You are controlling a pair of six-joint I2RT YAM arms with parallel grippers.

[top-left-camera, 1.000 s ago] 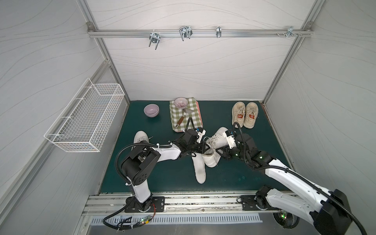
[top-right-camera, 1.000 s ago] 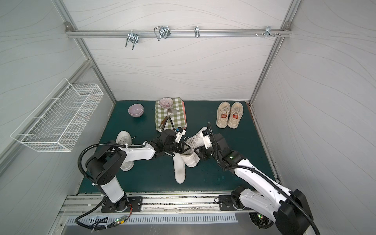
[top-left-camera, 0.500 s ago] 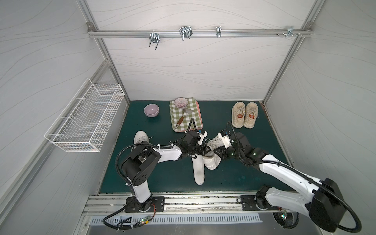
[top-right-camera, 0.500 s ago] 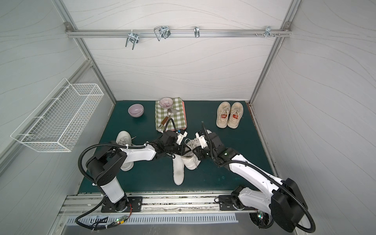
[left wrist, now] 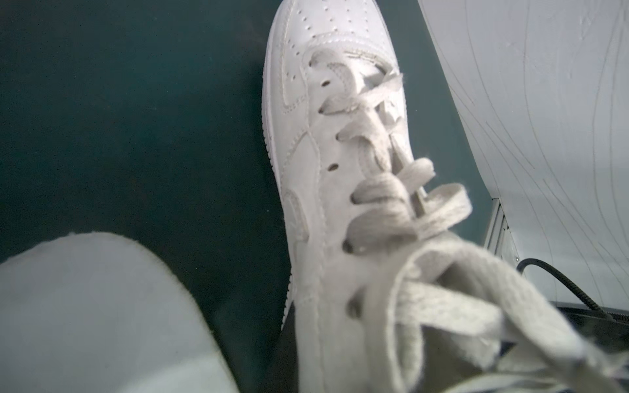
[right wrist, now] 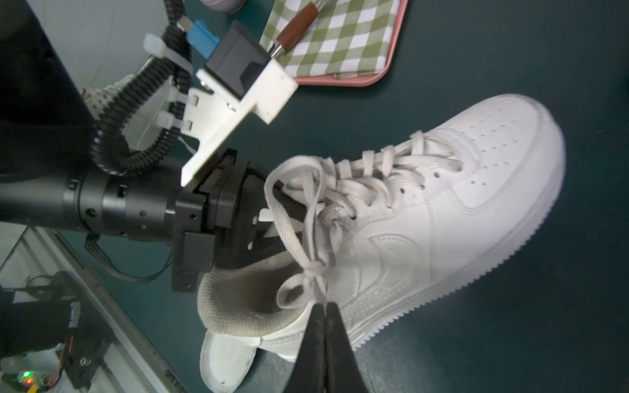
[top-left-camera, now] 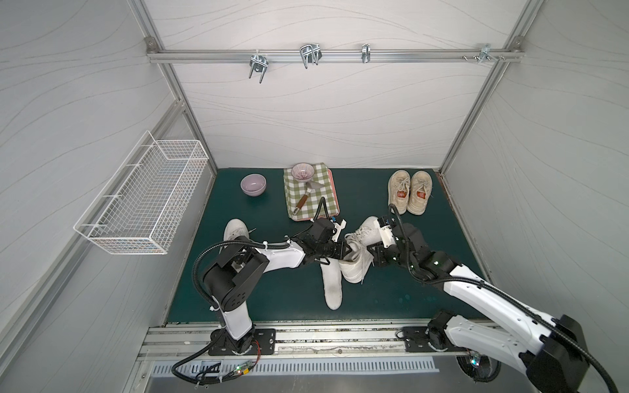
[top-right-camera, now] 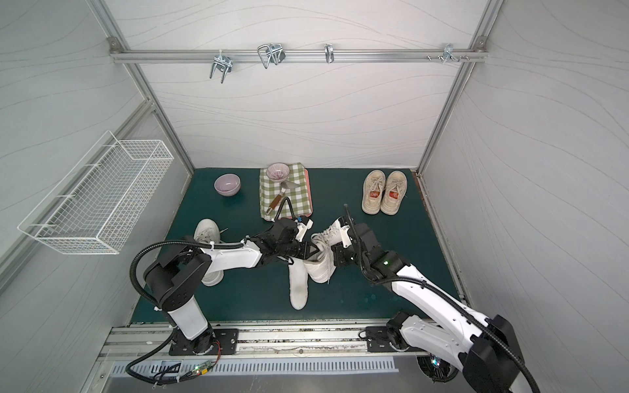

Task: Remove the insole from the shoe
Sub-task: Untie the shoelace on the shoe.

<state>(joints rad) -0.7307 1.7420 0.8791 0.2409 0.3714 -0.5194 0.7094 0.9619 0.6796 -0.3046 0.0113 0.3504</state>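
My right gripper next pulls outward from the shoe, its lace still knotted, and releases the loose end short of the beige pair, which stands outward.
A white sneaker, the shoe, lies mid-mat in both top views. The white insole lies flat on the mat beside the shoe's heel, its back end under my left gripper. My left gripper is shut on the shoe's upper beside the tongue, at the opening. My right gripper sits just off the shoe's outer side by the collar. It is shut, and a lace tail runs straight into its tips.
A second white sneaker lies behind the left arm. A beige pair stands back right. A pink tray with checked cloth, a bowl and a spatula sits at the back, a purple bowl beside it. A wire basket hangs on the left wall.
My right gripper has drawn back a little to the right, away from the shoe's collar, and gone from open to shut. The left arm and the insole have stayed put.
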